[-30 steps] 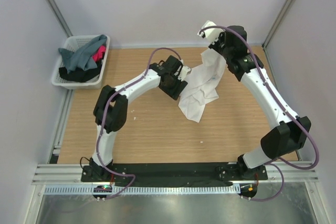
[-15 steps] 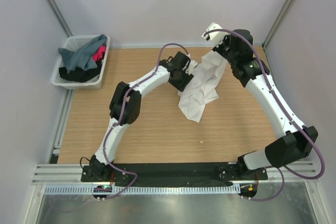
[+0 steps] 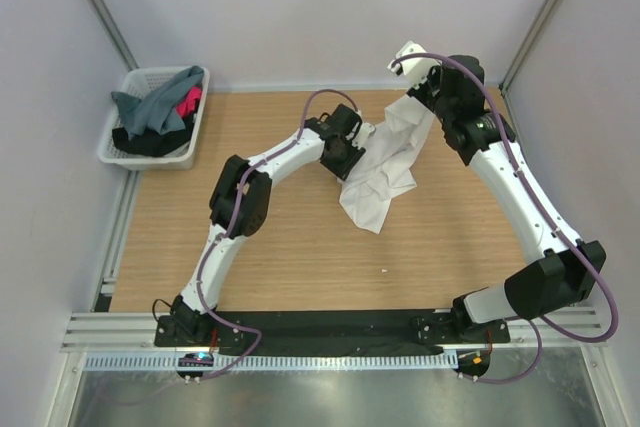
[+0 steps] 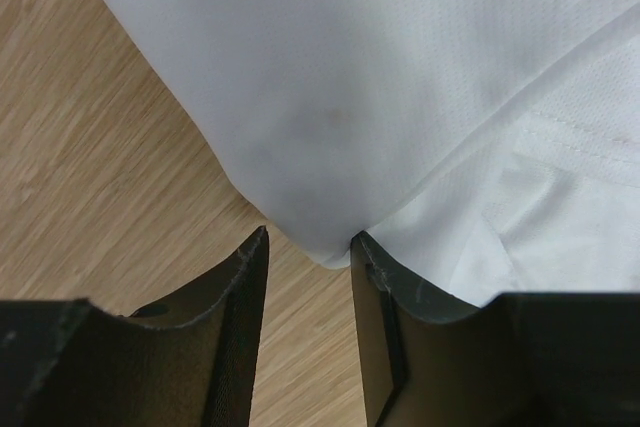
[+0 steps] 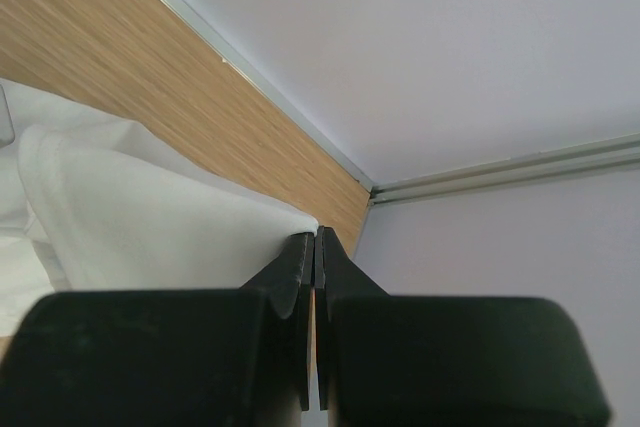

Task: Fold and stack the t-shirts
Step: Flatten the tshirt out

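The shirt [image 4: 350,77] is hanging crumpled, so I will lift my right gripper, then lower it onto the far part of the table below it and let go of the shirt's corner.
A white t-shirt [image 3: 385,172] hangs crumpled from my right gripper [image 3: 424,97] near the far right of the table, its lower part resting on the wood. In the right wrist view that gripper [image 5: 316,235] is shut on a corner of the white cloth [image 5: 150,217]. My left gripper [image 3: 352,159] is at the shirt's left edge. In the left wrist view it [image 4: 308,237] stands open, a rounded fold of the shirt [image 4: 350,77] lying between its fingertips just above the table. Grey-teal [image 3: 160,102], pink-red [image 3: 188,102] and black [image 3: 150,142] t-shirts lie in the basket.
The white lattice basket [image 3: 112,152] stands at the far left corner, partly off the wooden table [image 3: 300,247]. Walls and metal frame posts close in the back and both sides. The right arm stretches along the table's right edge.
My left arm has reached farther out to the shirt's left edge and its jaws have narrowed around the fold. The right gripper shifted slightly right, still holding the shirt.
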You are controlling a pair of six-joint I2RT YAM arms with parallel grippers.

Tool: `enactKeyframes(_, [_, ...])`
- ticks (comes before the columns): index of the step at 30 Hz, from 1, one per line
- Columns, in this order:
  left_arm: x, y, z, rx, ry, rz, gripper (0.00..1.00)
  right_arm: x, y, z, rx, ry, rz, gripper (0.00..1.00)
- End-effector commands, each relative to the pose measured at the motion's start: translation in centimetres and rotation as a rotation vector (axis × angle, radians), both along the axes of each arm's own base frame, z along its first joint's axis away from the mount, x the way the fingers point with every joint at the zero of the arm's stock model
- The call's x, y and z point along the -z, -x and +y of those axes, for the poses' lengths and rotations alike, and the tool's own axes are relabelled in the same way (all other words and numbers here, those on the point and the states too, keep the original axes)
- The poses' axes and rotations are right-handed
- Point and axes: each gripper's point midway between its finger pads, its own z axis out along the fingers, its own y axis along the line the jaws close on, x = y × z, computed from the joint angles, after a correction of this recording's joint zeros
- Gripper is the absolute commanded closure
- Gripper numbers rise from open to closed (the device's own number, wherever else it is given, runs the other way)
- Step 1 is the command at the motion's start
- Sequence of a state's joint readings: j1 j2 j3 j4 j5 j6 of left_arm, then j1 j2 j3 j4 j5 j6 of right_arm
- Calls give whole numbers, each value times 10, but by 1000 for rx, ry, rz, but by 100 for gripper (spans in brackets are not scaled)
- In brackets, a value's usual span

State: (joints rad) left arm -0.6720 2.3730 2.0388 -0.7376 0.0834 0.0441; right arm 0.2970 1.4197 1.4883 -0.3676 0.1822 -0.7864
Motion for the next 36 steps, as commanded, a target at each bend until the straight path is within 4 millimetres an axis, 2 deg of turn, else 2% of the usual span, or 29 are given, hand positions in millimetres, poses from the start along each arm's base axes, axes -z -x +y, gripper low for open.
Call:
enactKeyframes(1, [1, 3, -3, 11, 29, 24, 60, -25, 3, -3, 6, -36, -73, 99])
enactKeyframes(2, [3, 5, -4, 15, 30, 34, 61, -25, 3, -3, 7, -34, -73, 98])
enactKeyframes(9, [8, 11, -8, 35, 46, 67, 84, -21, 6, -8, 20, -37, -66, 98])
enactKeyframes(14, [7, 12, -6, 35, 53, 73, 90, -24, 7, -12, 27, -46, -72, 98])
enactKeyframes(16, [0, 11, -2, 36, 50, 66, 100, -25, 7, -14, 32, -47, -77, 99])
enactKeyframes(18, [-14, 9, 3, 30, 55, 50, 100, -28, 8, -17, 43, -50, -86, 99])
enactKeyframes(19, [-43, 2, 9, 20, 83, 2, 100, -33, 9, -19, 49, -60, -99, 99])
enactKeyframes(21, [-76, -4, 25, 29, 67, -76, 100, -45, 12, -25, 74, -76, -129, 98])
enactKeyframes(22, [-115, -7, 34, 33, 85, -153, 100, -49, 14, -28, 87, -84, -137, 98])
enactKeyframes(25, [-174, -6, 60, 74, 44, -292, 100, -68, 25, -33, 112, -140, -161, 99])
enactKeyframes(26, [-210, 2, 71, 93, 48, -363, 100, -74, 28, -33, 123, -174, -168, 98])
enactKeyframes(27, [-224, 6, 75, 101, 43, -393, 100, -87, 33, -34, 127, -209, -191, 99])
enactKeyframes(28, [-256, 13, 82, 100, 68, -450, 100, -89, 41, -31, 113, -232, -172, 99])
enactKeyframes(30, [-278, 27, 91, 103, 76, -467, 100, -103, 53, -28, 104, -307, -169, 99])
enactKeyframes(32, [-303, 46, 101, 107, 90, -481, 100, -106, 71, -24, 88, -368, -136, 99])
enactKeyframes(34, [-313, 63, 108, 114, 89, -483, 100, -115, 95, -27, 76, -396, -132, 99])
enactKeyframes(35, [-326, 76, 118, 106, 94, -511, 100, -122, 105, -27, 73, -422, -143, 99])
enactKeyframes(36, [-333, 84, 119, 117, 101, -530, 100, -122, 115, -28, 70, -434, -131, 99])
